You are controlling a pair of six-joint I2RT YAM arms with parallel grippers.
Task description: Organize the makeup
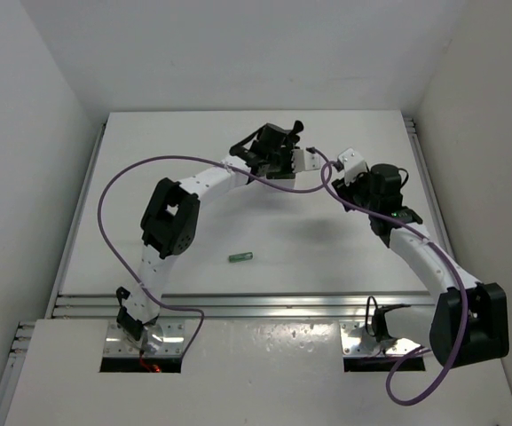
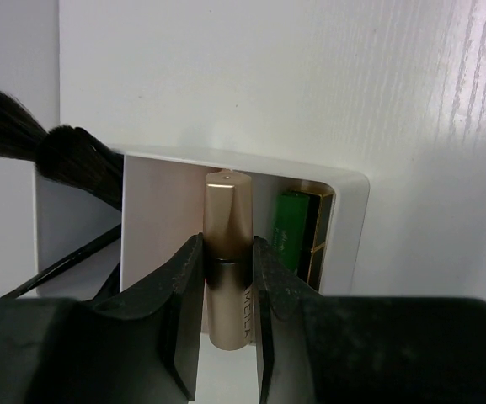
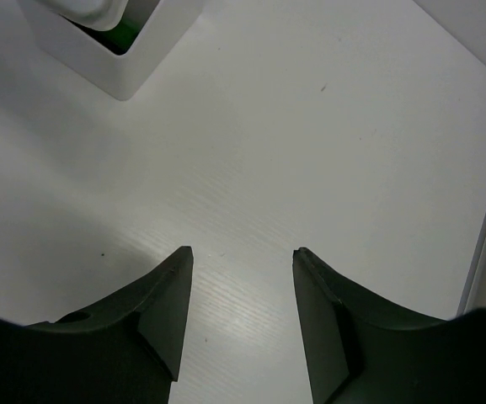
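I will lower my left gripper into the white box (image 2: 348, 210) and release the tan-gold tube in the gap (image 2: 263, 209) beside the green tube, because that space looks empty.
My left gripper (image 2: 226, 252) is shut on the tan-gold tube (image 2: 227, 219) and holds it upright over the middle compartment of the white box (image 2: 348, 210). A green tube (image 2: 289, 225) and the black-gold lipstick (image 2: 318, 236) stand in the box's front compartment. Black brushes (image 2: 57, 151) stick out of its back compartment. In the top view the left gripper (image 1: 280, 149) hovers at the box (image 1: 309, 161). A second green tube (image 1: 241, 257) lies on the table in the middle. My right gripper (image 3: 241, 252) is open and empty above bare table, just right of the box (image 3: 116, 59).
The table (image 1: 193, 222) is white with walls on the left, back and right. A metal rail (image 1: 238, 306) runs along its near edge. Purple cables loop from both arms. The right arm (image 1: 384, 191) sits close to the box's right side.
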